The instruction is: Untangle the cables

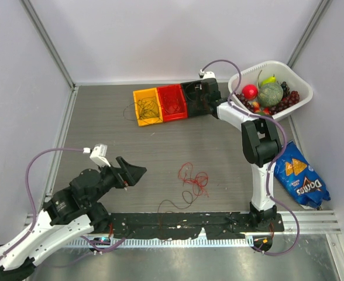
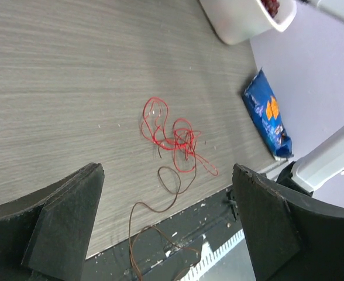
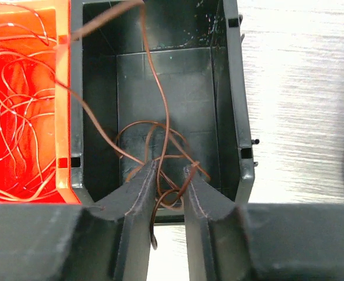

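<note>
My left gripper should next go down toward the right in the top view, onto the brown cable by the black bar, outside the red tangle.
A tangle of red cable lies on the table in front of the arms, with a brown cable trailing from it onto the black rail. Both show in the left wrist view, the red tangle and the brown cable. My left gripper is open wide and empty, left of the tangle and above the table. My right gripper hangs over the black bin, jaws a little apart. A brown cable runs loosely between them into the bin.
A red bin holding thin cables and a yellow bin with dark cables stand left of the black bin. A white fruit basket is at the back right. A blue Doritos bag lies at the right.
</note>
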Tool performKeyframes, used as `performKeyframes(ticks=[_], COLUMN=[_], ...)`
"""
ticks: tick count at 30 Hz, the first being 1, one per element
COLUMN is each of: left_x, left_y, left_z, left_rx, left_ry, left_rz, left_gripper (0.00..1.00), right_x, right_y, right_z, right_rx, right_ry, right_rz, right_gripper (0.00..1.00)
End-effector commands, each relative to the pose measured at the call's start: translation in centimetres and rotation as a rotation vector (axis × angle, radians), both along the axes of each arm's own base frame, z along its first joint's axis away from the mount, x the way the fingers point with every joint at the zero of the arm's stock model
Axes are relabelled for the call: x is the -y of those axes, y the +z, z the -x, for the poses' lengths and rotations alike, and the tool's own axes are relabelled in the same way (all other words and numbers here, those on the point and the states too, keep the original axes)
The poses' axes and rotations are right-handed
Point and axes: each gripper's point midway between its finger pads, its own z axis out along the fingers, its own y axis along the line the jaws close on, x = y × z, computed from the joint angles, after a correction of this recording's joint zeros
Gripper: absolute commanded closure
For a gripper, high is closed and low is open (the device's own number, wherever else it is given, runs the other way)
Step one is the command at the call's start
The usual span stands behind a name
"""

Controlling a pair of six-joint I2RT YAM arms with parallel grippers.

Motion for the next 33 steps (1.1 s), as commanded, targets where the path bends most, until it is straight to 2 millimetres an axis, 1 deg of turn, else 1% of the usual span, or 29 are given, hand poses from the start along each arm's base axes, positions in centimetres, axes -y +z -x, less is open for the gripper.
performKeyframes(ticks=[1, 2, 5, 6, 8, 9, 10, 11, 12, 13, 14, 15, 16, 17, 18, 19, 20, 21, 22, 23, 24, 25, 26, 28, 29, 30, 31, 32, 33], left_x=[2.6, 3.1, 4.6, 5.1, 6.1, 6.5, 6.9, 7.2, 7.5, 7.8, 8.2, 8.4, 9.1, 9.6, 10.0, 10.4, 10.8, 11.0, 11.2, 11.4, 11.4, 11.6, 11.6, 11.7, 11.8, 11.9, 12.3, 11.9, 11.9], left_y=[-0.4, -0.8, -1.9, -2.2, -3.1, -3.9, -4.5, -5.0, -5.9, -6.5, -7.1, -7.9, -8.5, -9.2, -9.9, -10.4, -11.3, -11.9, -12.6, -13.4, -14.2, -14.8, -15.4, -16.6, -17.3, -17.7, -17.6, -17.4, -16.3], left_z=[0.3, 0.4, 0.5, 0.5, 0.5, 0.4, 0.4, 0.3, 0.4, 0.4, 0.4, 0.3, 0.9, 1.3, 1.7, 2.0, 2.4, 3.0, 3.6, 4.4, 4.8, 5.6, 6.2, 7.3, 7.8, 8.2, 8.0, 7.6, 6.9], left_rx=[-0.045, -0.06, -0.095, -0.105, -0.125, -0.148, -0.162, -0.176, -0.2, -0.217, -0.238, -0.26, -0.298, -0.328, -0.354, -0.375, -0.396, -0.412, -0.426, -0.447, -0.454, -0.468, -0.476, -0.49, -0.496, -0.494, -0.488, -0.47, -0.436], left_ry=[-0.091, -0.111, -0.166, -0.18, -0.207, -0.217, -0.225, -0.231, -0.236, -0.242, -0.247, -0.243, -0.279, -0.302, -0.318, -0.333, -0.344, -0.353, -0.361, -0.379, -0.379, -0.394, -0.4, -0.419, -0.427, -0.431, -0.426, -0.402, -0.371], left_rz=[0.016, 0.01, -0.006, -0.007, -0.005, -0.018, -0.028, -0.031, -0.04, -0.044, -0.038, -0.046, -0.041, -0.049, -0.067, -0.093, -0.128, -0.162, -0.2, -0.238, -0.283, -0.323, -0.366, -0.449, -0.492, -0.534, -0.566, -0.613, -0.637], left_gripper=[0.05, 0.05, 0.05, 0.05, 0.06, 0.08, 0.1, 0.12, 0.12, 0.13, 0.14, 0.14, 0.15, 0.15, 0.15, 0.14, 0.14, 0.14, 0.14, 0.14, 0.15, 0.16, 0.17, 0.23, 0.31, 0.4, 0.52, 0.64, 0.74], right_x=[-0.4, -0.3, 0.0, 0.0, 0.5, 0.9, 1.3, 1.3, 1.4, 0.9, 1.0, -0.3, -0.9, -3.1, -3.5, -5.3, -6.4, -6.7, -7.4, -7.5, -7.2, -6.8, -6.1, -4.7, -4.1, -3.7, -3.2, -2.7, -2.5], right_y=[4.1, 4.7, 7.1, 7.4, 9.7, 9.5, 11.1, 11.0, 12.4, 11.6, 11.6, 12.1, 10.7, 12.2, 10.0, 10.5, 8.0, 9.1, 6.9, 7.9, 6.1, 6.8, 5.7, 6.5, 7.6, 7.9, 8.9, 9.3, 9.4], right_z=[0.3, 0.4, 1.4, 1.7, 2.5, 3.1, 3.5, 4.2, 5.3, 6.6, 8.4, 9.8, 12.4, 14.8, 17.1, 19.8, 23.0, 24.8, 27.5, 29.3, 31.1, 32.6, 33.8, 35.5, 36.0, 36.5, 36.9, 37.2, 37.4], right_rx=[0.022, 0.039, 0.073, 0.073, 0.1, 0.086, 0.11, 0.1, 0.109, 0.084, 0.072, 0.073, 0.035, 0.057, 0.009, 0.012, -0.038, -0.019, -0.07, -0.067, -0.11, -0.113, -0.153, -0.145, -0.114, -0.11, -0.077, -0.065, -0.062], right_ry=[-0.015, -0.016, -0.011, -0.01, -0.019, -0.027, -0.045, -0.049, -0.057, -0.047, -0.045, -0.024, 0.017, 0.101, 0.132, 0.197, 0.257, 0.283, 0.332, 0.364, 0.38, 0.393, 0.389, 0.39, 0.391, 0.391, 0.397, 0.389, 0.389], right_rz=[-0.038, -0.046, -0.066, -0.066, -0.068, -0.057, -0.061, -0.058, -0.072, -0.077, -0.101, -0.141, -0.166, -0.24, -0.241, -0.275, -0.255, -0.287, -0.273, -0.312, -0.298, -0.329, -0.331, -0.368, -0.4, -0.409, -0.433, -0.442, -0.441], right_gripper=[0.65, 0.59, 0.5, 0.5, 0.48, 0.48, 0.48, 0.47, 0.46, 0.46, 0.46, 0.45, 0.45, 0.45, 0.45, 0.45, 0.45, 0.45, 0.45, 0.45, 0.45, 0.45, 0.45, 0.46, 0.46, 0.46, 0.45, 0.45, 0.44])
